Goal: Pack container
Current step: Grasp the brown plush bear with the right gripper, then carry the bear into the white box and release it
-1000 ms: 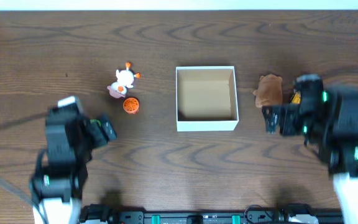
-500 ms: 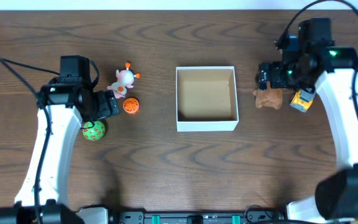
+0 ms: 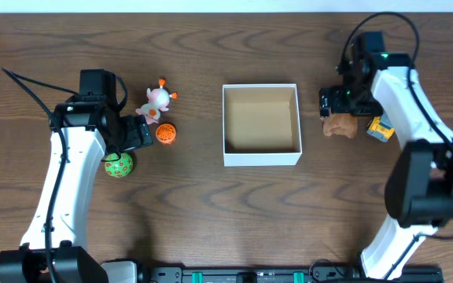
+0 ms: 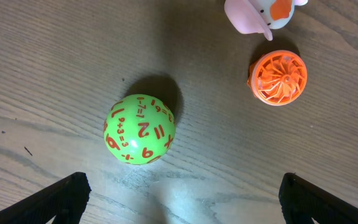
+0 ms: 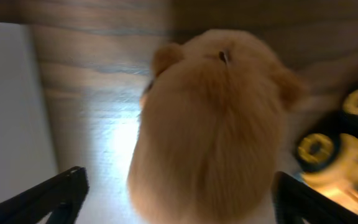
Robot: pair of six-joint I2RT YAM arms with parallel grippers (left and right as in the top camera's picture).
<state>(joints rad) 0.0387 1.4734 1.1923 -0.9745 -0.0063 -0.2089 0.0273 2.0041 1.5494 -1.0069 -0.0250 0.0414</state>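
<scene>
The brown plush toy is below my right gripper, already between its open fingers. My right gripper will next lower them around the plush's furry body [image 3: 339,125] [image 5: 204,152] and close.
The container [image 3: 262,158], a square white box with a tan inside, stands mid-table with nothing in it; its white wall shows in the right wrist view [image 5: 5,118]. My left gripper [image 3: 136,135] is open and empty just short of a green number ball [image 3: 119,164] [image 4: 140,129]; its fingers [image 4: 179,208] are spread wide. An orange ribbed ball [image 3: 165,133] [image 4: 278,77] and a pink-white animal toy [image 3: 157,101] [image 4: 260,12] lie close by. My right gripper [image 3: 338,102] [image 5: 182,205] is open with a finger on each side of a brown plush toy [image 3: 341,124] [image 5: 210,118].
A yellow toy car [image 3: 380,128] [image 5: 340,155] lies just right of the plush, close to my right fingers. The box wall is a short gap to the left of the plush.
Both arms have come out from the front edge to the toys. In the last half second the right gripper shifted over the plush; the left arm barely moved.
</scene>
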